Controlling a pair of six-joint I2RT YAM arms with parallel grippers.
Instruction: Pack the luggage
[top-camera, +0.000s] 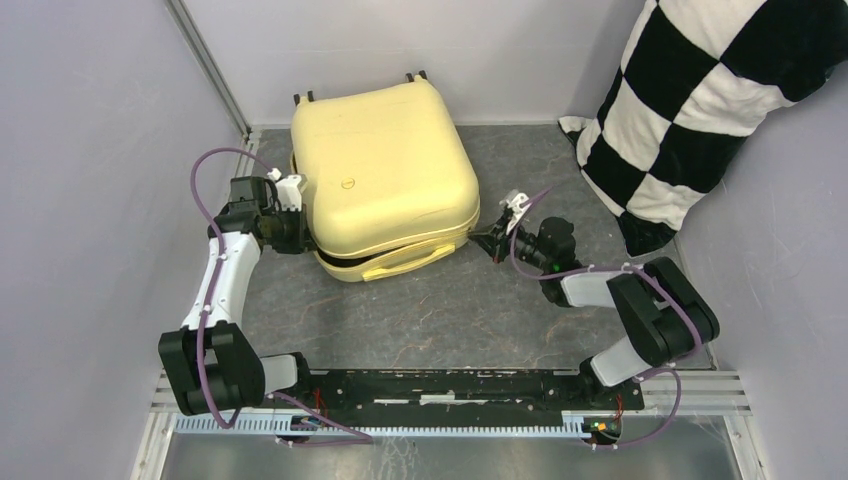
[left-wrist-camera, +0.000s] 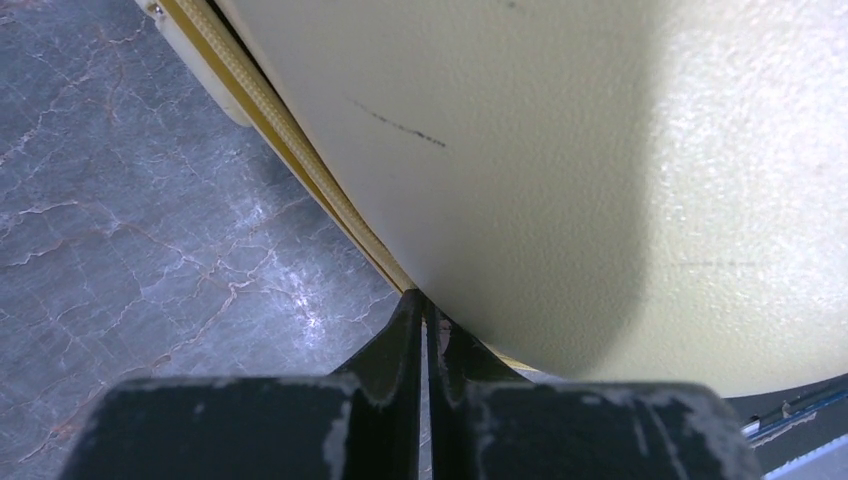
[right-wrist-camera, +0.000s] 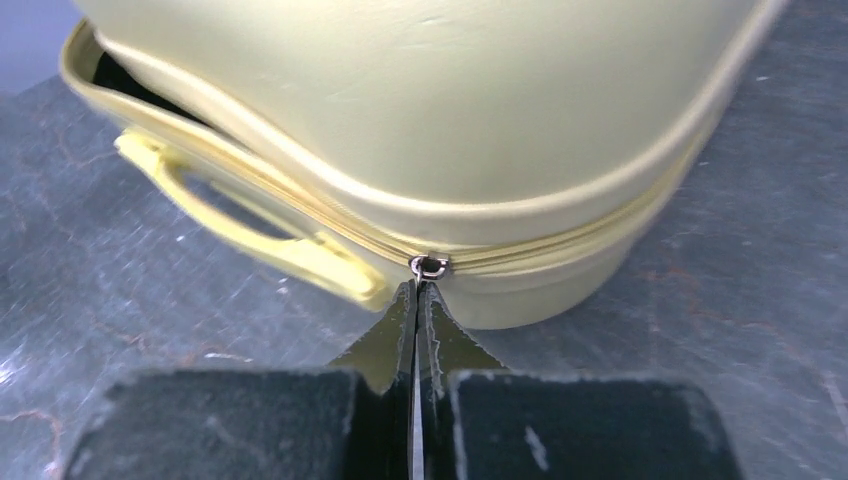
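Note:
I should next push my left gripper toward the luggage's side seam (top-camera: 311, 238) (left-wrist-camera: 394, 268), just to the right in the top view, to brace the luggage for zipping. Then I should release it.
The pale-yellow luggage (top-camera: 385, 165) lies flat on the grey table, lid down, with a dark gap open along its front edge above the yellow handle (top-camera: 405, 262). My left gripper (top-camera: 303, 238) is shut, its tips touching the luggage's left side at the seam (left-wrist-camera: 330, 190); the left wrist view (left-wrist-camera: 425, 300) shows nothing held. My right gripper (top-camera: 480, 238) is at the front right corner, shut on the metal zipper pull (right-wrist-camera: 430, 266). In the right wrist view (right-wrist-camera: 417, 290) the zip is closed right of the pull, and the handle (right-wrist-camera: 240, 220) and the gap lie to its left.
A black-and-white checkered pillow (top-camera: 700, 100) leans in the back right corner. Grey walls enclose the table on three sides. Black caster wheels (top-camera: 305, 97) stick out at the luggage's far end. The arms' mounting rail (top-camera: 440, 385) runs along the near edge.

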